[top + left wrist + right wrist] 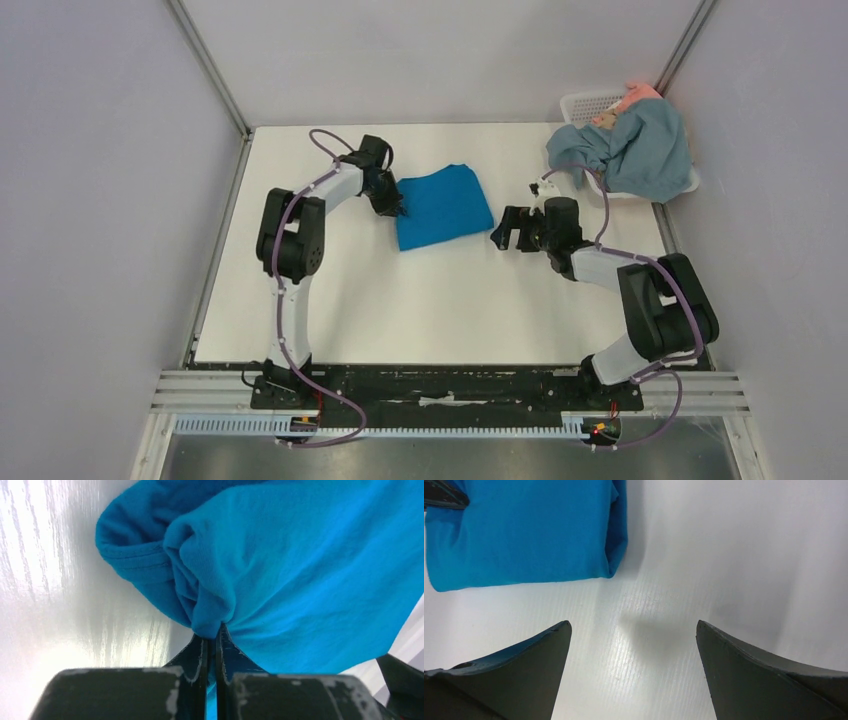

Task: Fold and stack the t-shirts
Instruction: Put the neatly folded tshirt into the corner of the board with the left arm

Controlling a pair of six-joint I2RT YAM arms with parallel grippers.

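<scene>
The left gripper drags the folded blue t-shirt outward toward the table's far corner (289, 160) opposite the basket next.
The bright cobalt-blue t-shirt (443, 205) lies folded in a rough square on the table's far middle. My left gripper (397, 208) is at its left edge, shut on a bunched fold of the blue cloth (215, 615). My right gripper (507, 232) is open and empty just right of the shirt, above bare table (659, 645); the shirt's folded edge (524, 540) shows at the top left of the right wrist view. The grey-blue t-shirt (635, 150) hangs crumpled over the basket, with salmon-pink cloth (640, 95) behind it.
The white lattice basket (585, 104) stands at the far right corner against the wall. Metal frame posts rise at both back corners. The black base rail runs along the near edge.
</scene>
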